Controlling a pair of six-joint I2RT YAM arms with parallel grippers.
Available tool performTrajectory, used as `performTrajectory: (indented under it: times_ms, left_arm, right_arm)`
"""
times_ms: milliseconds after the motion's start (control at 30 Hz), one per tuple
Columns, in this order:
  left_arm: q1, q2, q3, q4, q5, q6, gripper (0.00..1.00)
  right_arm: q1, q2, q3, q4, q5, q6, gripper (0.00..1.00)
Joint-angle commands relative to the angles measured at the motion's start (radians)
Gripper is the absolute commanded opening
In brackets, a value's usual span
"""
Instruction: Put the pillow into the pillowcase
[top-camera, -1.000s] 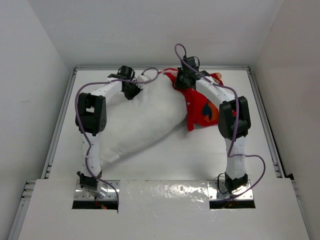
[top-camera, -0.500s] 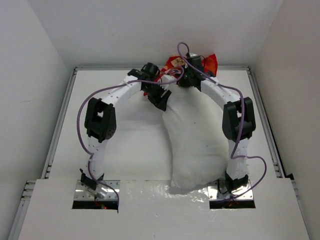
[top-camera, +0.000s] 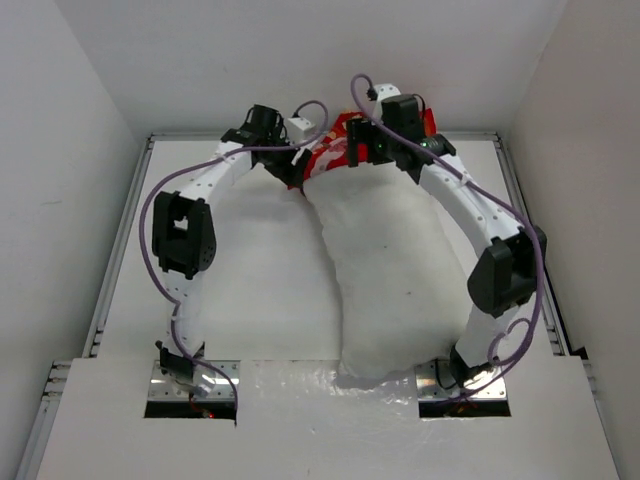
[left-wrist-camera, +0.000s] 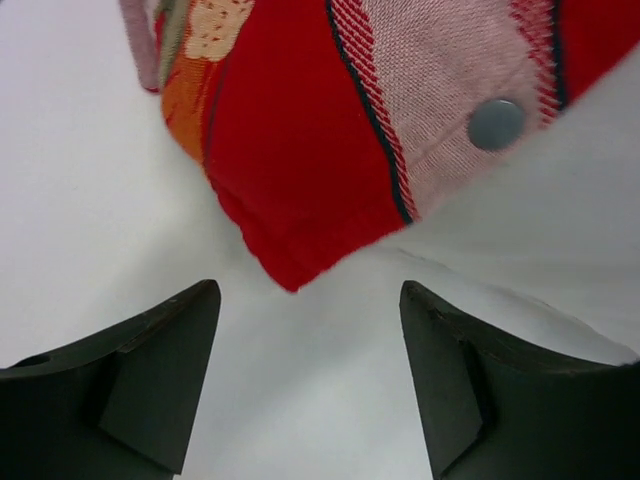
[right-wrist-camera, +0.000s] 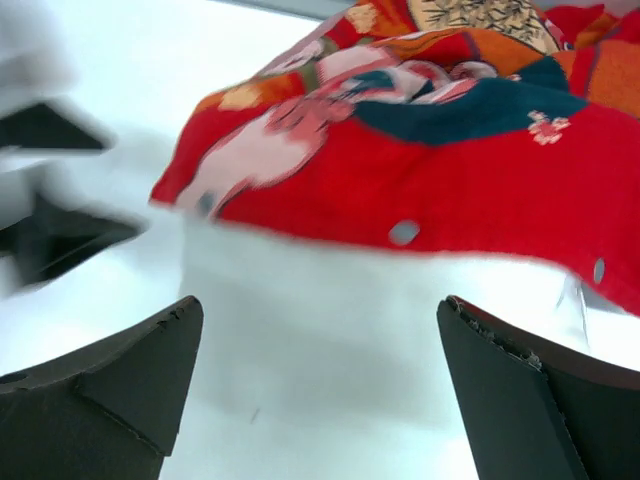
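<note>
The red corner of the pillowcase sticks out beside the pillow, just below my left gripper's open fingers, so next I need to lower that gripper onto it.
The white pillow lies lengthwise from the far middle of the table to its near edge. Its far end sits under the bunched red-orange pillowcase. My left gripper hovers at the case's left corner. In the left wrist view it is open with nothing between its fingers, and the pillowcase corner lies just beyond the tips. My right gripper is at the case's right side. It stands open over the pillow, with the pillowcase edge and its snap buttons just ahead.
The white table is ringed by a raised rail and white walls. Purple cables loop over both arms. The right arm's elbow sticks out toward the right rail. The pillow's near end overhangs the front plate.
The pillow swung from the left side to lie lengthwise down the middle. Both grippers opened; the right one let go of the cloth. The left gripper pulled back left and the right elbow moved outward.
</note>
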Motion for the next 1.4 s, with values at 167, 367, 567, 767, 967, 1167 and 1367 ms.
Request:
performTrajectory:
  times_ms: [167,367,567,767,967,1167,1367]
  left_arm:
    - [-0.021,0.095,-0.037,0.212,-0.056,0.038,0.65]
    - [-0.017,0.102,-0.069,0.297,-0.093,0.012,0.04]
    - [-0.007,0.059,-0.036,0.187,-0.001,-0.008,0.00]
    - [-0.008,0.026,0.081,-0.005,0.210,-0.011,0.00]
    - [-0.063,0.017,0.198,-0.177,0.281,0.079,0.00]
    - [-0.071,-0.007,0.257,-0.298,0.557,0.188,0.00]
    - [-0.079,-0.027,0.307,-0.484,0.824,0.459,0.00]
  right_arm:
    - [0.210,-0.105,-0.195,-0.061,0.126,-0.003,0.99]
    - [0.217,-0.038,-0.289,-0.025,0.222,0.100,0.99]
    - [0.210,0.135,-0.203,-0.060,0.295,0.096,0.89]
    - [0.088,0.288,0.070,-0.131,0.057,0.247,0.00]
    - [0.025,0.045,-0.051,0.358,0.254,0.531,0.00]
    - [0.025,0.052,-0.022,0.496,0.497,0.591,0.00]
    - [0.034,0.154,-0.003,0.420,0.563,0.712,0.00]
